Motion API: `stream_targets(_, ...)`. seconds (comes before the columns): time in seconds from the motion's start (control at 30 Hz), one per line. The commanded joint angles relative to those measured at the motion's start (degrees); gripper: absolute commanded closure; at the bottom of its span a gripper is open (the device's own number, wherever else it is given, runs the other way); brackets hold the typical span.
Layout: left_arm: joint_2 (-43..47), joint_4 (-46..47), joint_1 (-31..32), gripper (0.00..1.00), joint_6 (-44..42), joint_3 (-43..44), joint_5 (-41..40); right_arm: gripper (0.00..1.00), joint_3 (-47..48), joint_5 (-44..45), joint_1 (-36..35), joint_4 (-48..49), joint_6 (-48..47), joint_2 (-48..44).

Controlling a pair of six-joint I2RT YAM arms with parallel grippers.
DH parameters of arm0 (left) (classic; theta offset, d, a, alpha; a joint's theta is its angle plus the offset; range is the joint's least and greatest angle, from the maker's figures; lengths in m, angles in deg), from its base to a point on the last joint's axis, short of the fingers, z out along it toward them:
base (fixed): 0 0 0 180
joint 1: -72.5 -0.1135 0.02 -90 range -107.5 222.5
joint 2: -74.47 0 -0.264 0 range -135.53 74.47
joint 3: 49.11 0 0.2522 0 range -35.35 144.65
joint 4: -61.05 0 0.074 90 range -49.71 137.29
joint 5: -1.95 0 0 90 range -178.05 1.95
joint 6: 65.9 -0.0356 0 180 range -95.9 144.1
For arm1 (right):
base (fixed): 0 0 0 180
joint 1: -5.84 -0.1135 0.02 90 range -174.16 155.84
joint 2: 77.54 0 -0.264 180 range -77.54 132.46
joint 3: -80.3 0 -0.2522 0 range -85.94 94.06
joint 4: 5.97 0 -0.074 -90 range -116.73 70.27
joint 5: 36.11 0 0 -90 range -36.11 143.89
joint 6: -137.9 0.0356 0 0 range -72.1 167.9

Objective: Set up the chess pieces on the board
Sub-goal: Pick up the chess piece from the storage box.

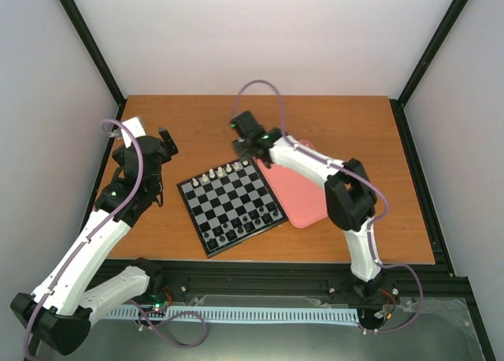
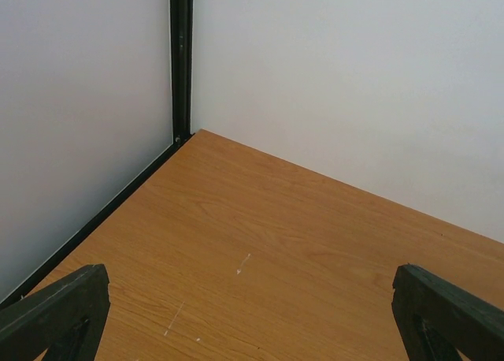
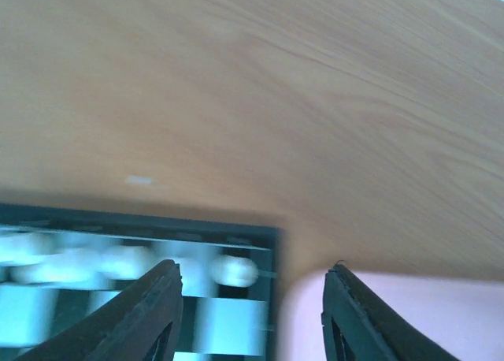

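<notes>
The corner square of the board already has a white piece on it. My right gripper needs to swing away from the board, then go down over the far corner of the pink tray.
The board lies at the table's middle, turned at an angle. Several white chess pieces stand along its far row, and dark pieces stand at its near side. My right gripper hovers over the board's far right corner. In the right wrist view the right gripper is open, and a blurred white piece stands on the corner square of the board between its fingers, untouched. My left gripper hangs open over bare wood to the left, and the left gripper holds nothing.
A pink rounded tray lies against the board's right side; its corner shows under my right finger. White walls and black frame posts enclose the table at the back and sides. The wooden table surrounds the board.
</notes>
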Motion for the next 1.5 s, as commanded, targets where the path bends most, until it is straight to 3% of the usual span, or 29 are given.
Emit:
stream_targets(0.0, -0.91, 0.72, -0.41, 0.0, 0.2, 1.67, 0.27, 0.51, -9.29, 8.97, 9.34, 3.59, 5.39, -5.07)
stream_targets(0.23, -3.59, 1.43, -0.41, 0.0, 0.3, 2.1, 1.15, 0.51, -17.45, 9.54, 20.13, 6.1, 8.71, -5.9)
stream_targets(0.47, -6.15, 1.69, -0.4, 0.0, 0.32, 2.57, 1.04, 0.51, -18.01, 10.07, 24.25, 7.08, 9.16, -2.71)
stream_targets(0.7, -8.13, 2.18, -0.41, 0.0, 0.06, 3.08, 0.77, 0.53, -14.5, 7.88, 26.2, 6.9, 8.54, 1.87)
stream_targets(1.07, -9.11, 2.28, -0.41, 0.0, -0.04, 3.05, 0.25, 0.68, -12.34, 6.28, 27.15, 6.68, 8.21, 4.19)
stream_targets(1.47, -8.43, 1.93, -0.39, 0.0, 0.15, 2.76, -0.08, 0.74, -10.35, 5.54, 27.25, 5.55, 8.01, 6.47)
